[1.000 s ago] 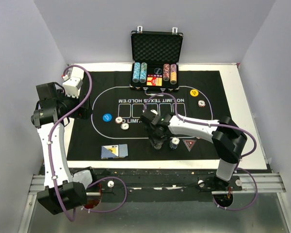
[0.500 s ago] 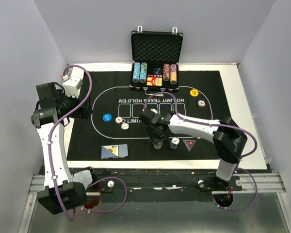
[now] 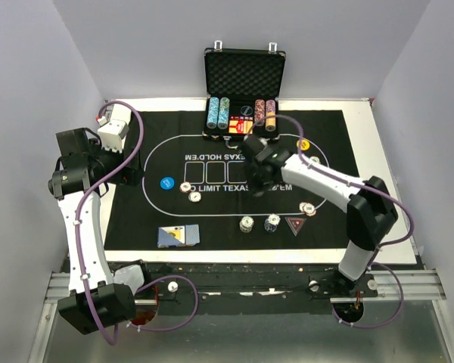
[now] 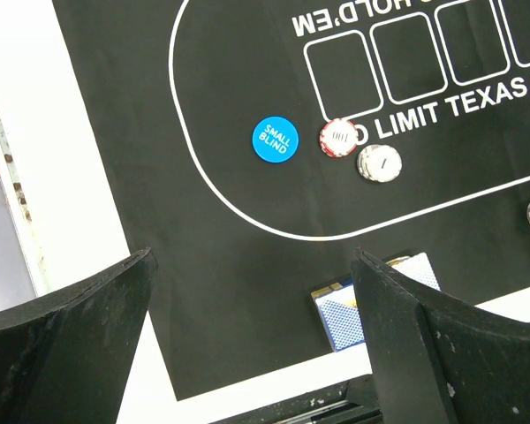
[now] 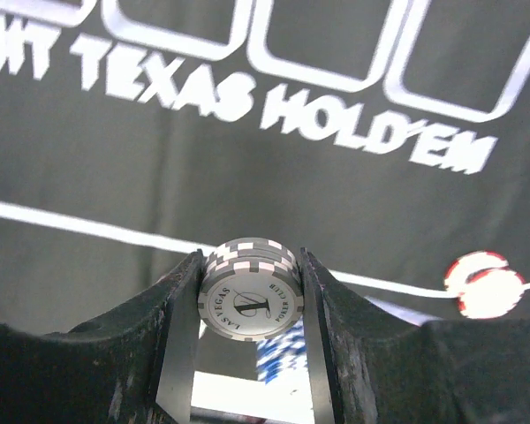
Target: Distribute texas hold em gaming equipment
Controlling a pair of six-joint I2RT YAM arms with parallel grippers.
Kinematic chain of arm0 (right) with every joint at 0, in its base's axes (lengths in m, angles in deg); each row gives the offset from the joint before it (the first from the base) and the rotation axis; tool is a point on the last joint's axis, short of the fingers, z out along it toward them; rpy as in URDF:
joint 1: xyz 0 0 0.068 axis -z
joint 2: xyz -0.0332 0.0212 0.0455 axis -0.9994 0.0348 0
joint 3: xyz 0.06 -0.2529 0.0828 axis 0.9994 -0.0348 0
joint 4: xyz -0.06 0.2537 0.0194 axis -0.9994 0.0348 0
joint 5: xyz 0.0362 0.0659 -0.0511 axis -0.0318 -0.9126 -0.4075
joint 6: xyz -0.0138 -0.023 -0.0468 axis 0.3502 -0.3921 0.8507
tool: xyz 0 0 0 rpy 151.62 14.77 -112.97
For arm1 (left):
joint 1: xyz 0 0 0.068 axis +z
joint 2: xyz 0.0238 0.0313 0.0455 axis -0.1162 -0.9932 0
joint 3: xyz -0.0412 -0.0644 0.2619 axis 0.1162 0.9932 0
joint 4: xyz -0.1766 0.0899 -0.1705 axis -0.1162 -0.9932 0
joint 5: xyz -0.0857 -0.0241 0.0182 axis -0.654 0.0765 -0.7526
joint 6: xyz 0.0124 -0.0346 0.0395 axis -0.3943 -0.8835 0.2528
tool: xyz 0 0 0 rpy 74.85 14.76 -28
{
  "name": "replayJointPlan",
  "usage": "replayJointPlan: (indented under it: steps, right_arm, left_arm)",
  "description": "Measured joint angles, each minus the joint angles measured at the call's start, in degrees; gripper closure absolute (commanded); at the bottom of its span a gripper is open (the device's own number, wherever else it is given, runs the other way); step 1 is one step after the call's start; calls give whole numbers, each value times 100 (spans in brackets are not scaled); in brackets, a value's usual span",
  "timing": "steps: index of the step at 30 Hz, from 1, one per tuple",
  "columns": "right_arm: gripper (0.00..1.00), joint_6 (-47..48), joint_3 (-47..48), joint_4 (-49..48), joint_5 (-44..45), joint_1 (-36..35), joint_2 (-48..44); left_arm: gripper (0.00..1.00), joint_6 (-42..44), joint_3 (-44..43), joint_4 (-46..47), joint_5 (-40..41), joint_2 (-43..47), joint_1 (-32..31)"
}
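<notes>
My right gripper holds the chips and will next carry them away from my base toward the yellow button (image 3: 303,144), then down onto the mat (image 3: 136,219) beside that button.
My right gripper (image 3: 259,180) hangs over the middle of the black mat (image 3: 136,219), shut on a small stack of grey-and-white poker chips (image 5: 247,296) held flat between its fingers (image 5: 181,300). On the mat lie a white chip stack (image 3: 245,224), a blue chip (image 3: 272,223), a red triangular marker (image 3: 295,224), red chips (image 3: 309,209), a blue button (image 3: 166,182), a yellow button (image 3: 303,144) and blue-backed cards (image 3: 178,237). My left gripper (image 4: 252,265) stands open and empty above the mat's left side, with the cards (image 4: 336,309) just beside its right finger.
The open black case (image 3: 244,83) with chip rows stands at the far edge of the mat. A red chip (image 4: 338,137) and a white chip (image 4: 379,162) lie next to the blue button (image 4: 275,140). Another chip (image 3: 315,160) sits near the yellow button.
My right gripper has closed on grey-and-white chips at the near part of the mat, then risen and swung away toward the mat's centre. A white stack stays behind. The left arm is still.
</notes>
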State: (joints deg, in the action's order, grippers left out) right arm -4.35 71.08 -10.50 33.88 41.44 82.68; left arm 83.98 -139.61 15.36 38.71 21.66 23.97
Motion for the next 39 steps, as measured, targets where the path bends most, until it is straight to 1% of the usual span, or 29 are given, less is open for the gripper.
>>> replayJointPlan:
  steps: [6, 8, 11, 14, 18, 24, 26, 27, 28, 29, 31, 35, 39]
  right_arm:
    - [58, 136, 455, -173, 35, 1486, 310]
    - [59, 138, 715, -269, 33, 1954, 619]
    - [60, 131, 1102, -361, 131, 2468, 1196]
    - [60, 116, 1576, -332, 238, 2767, 1786]
    - [60, 94, 2127, -321, 365, 2946, 2367]
    - [59, 61, 2398, -295, 557, 3084, 2594]
    - [56, 48, 2398, -295, 584, 3112, 2603]
    - [53, 44, 2398, -299, 588, 3128, 2610]
    - [47, 39, 2398, -299, 592, 3143, 2614]
    - [38, 26, 2398, -299, 592, 3156, 2621]
    - [26, -7, 2398, -299, 592, 3167, 2649]
    - [21, -26, 2367, -308, 590, 3169, 2680]
    - [18, -50, 2197, -341, 584, 3167, 2660]
  left_arm:
    - [1, 13, 0, -2, 2, 0, 0]
    - [1, 13, 0, -2, 2, 0, 0]
    - [1, 15, 0, -7, 2, 0, 0]
    - [1, 17, -2, -11, 11, 0, 0]
    - [1, 17, -4, -42, 22, 0, 0]
    - [1, 63, -4, -63, 37, 4, 0]
    - [1, 81, -4, -81, 59, 9, 0]
    - [1, 85, -4, -83, 61, 13, 0]
    - [1, 101, -4, -83, 68, 15, 0]
    - [1, 103, -4, -83, 68, 17, 0]
    - [1, 105, -4, -83, 70, 22, 0]
    - [1, 114, -4, -87, 72, 50, 0]
    - [1, 122, -4, -96, 72, 96, 0]
